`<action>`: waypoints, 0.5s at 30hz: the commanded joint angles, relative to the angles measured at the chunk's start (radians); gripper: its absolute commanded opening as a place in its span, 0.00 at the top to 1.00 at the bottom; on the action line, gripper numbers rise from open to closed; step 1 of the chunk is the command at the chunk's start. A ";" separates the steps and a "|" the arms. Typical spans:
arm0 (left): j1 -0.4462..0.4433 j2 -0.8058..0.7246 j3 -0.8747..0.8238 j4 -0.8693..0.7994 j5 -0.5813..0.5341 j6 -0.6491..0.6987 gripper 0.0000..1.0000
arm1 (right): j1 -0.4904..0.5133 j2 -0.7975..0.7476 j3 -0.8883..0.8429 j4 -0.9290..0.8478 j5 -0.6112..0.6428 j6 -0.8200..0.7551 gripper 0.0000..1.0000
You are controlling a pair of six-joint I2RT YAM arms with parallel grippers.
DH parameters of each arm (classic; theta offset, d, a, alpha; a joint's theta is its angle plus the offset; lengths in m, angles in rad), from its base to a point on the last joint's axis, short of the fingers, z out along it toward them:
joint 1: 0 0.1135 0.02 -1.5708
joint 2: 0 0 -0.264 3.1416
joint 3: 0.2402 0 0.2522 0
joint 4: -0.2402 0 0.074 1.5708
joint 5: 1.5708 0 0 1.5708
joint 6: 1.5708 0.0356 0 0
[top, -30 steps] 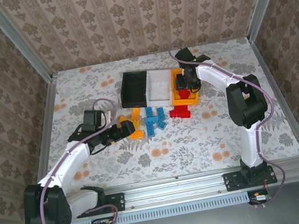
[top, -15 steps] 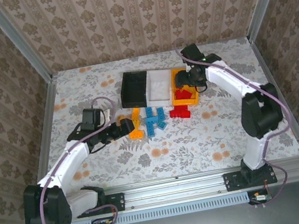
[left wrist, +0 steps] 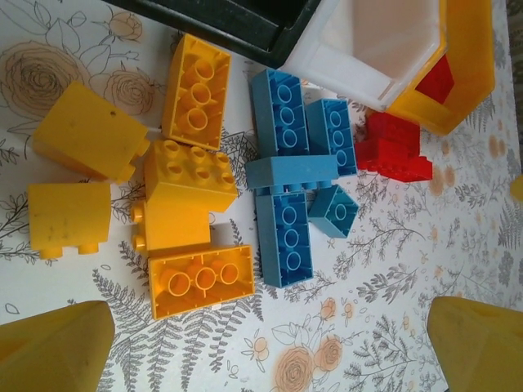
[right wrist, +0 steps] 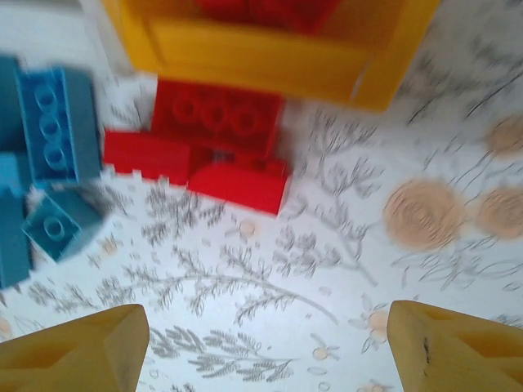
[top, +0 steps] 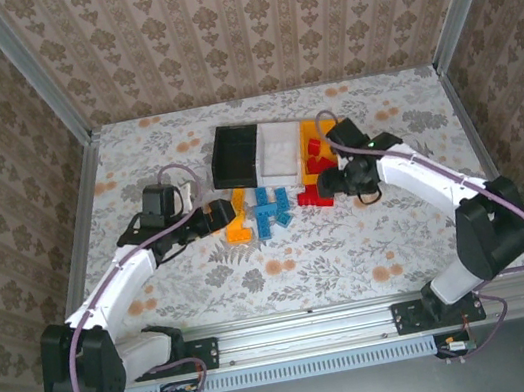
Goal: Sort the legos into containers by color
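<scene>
My right gripper is about to move down toward the red bricks and onto the nearest red brick [top: 325, 201] [right wrist: 242, 184], because the near side of that brick faces bare table, clear of other bricks.
Three bins stand in a row at the back: black bin [top: 233, 156], white bin [top: 280, 146], orange-yellow bin [top: 309, 132] with red bricks inside. In front lie loose legos: orange-yellow bricks [top: 238, 227] [left wrist: 189, 174], blue bricks [top: 268, 207] [left wrist: 284, 237] and red bricks [top: 316, 195] [right wrist: 214, 140]. My left gripper [top: 217, 216] [left wrist: 265, 347] is open and empty, just left of the orange-yellow bricks. My right gripper [top: 337, 183] [right wrist: 265, 351] is open and empty, just right of the red bricks, in front of the orange-yellow bin [right wrist: 270, 49].
The flowered table [top: 369, 228] has free room in front of the bricks and to both sides. Metal frame rails and patterned walls enclose it. The black bin's edge [left wrist: 229, 20] and the white bin [left wrist: 368, 41] lie close behind the bricks.
My right gripper has come away from over the orange-yellow bin, toward the front, to the table beside the red bricks. My left gripper has barely shifted.
</scene>
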 commanded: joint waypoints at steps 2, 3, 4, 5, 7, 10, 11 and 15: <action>0.009 -0.016 -0.012 0.030 0.024 -0.027 0.00 | 0.052 0.011 -0.045 0.046 -0.001 0.061 0.22; 0.009 -0.016 -0.018 0.036 0.028 -0.032 0.00 | 0.061 0.021 -0.052 0.061 -0.001 0.073 0.22; 0.009 -0.016 -0.023 0.039 0.033 -0.037 0.00 | 0.065 0.034 -0.054 0.074 -0.002 0.082 0.22; 0.008 -0.016 -0.024 0.037 0.035 -0.035 0.00 | 0.072 0.049 -0.051 0.089 -0.003 0.091 0.22; 0.009 -0.019 -0.022 0.020 0.037 -0.026 0.00 | 0.080 0.080 -0.039 0.097 -0.001 0.098 0.21; 0.011 -0.039 -0.021 0.001 0.032 -0.013 0.00 | 0.084 0.122 -0.019 0.109 0.023 0.106 0.21; 0.010 -0.046 -0.025 -0.001 0.030 -0.012 0.00 | 0.084 0.135 -0.013 0.109 0.035 0.107 0.21; 0.016 -0.069 -0.048 0.002 0.024 -0.012 0.00 | 0.084 0.182 0.011 0.110 0.060 0.111 0.21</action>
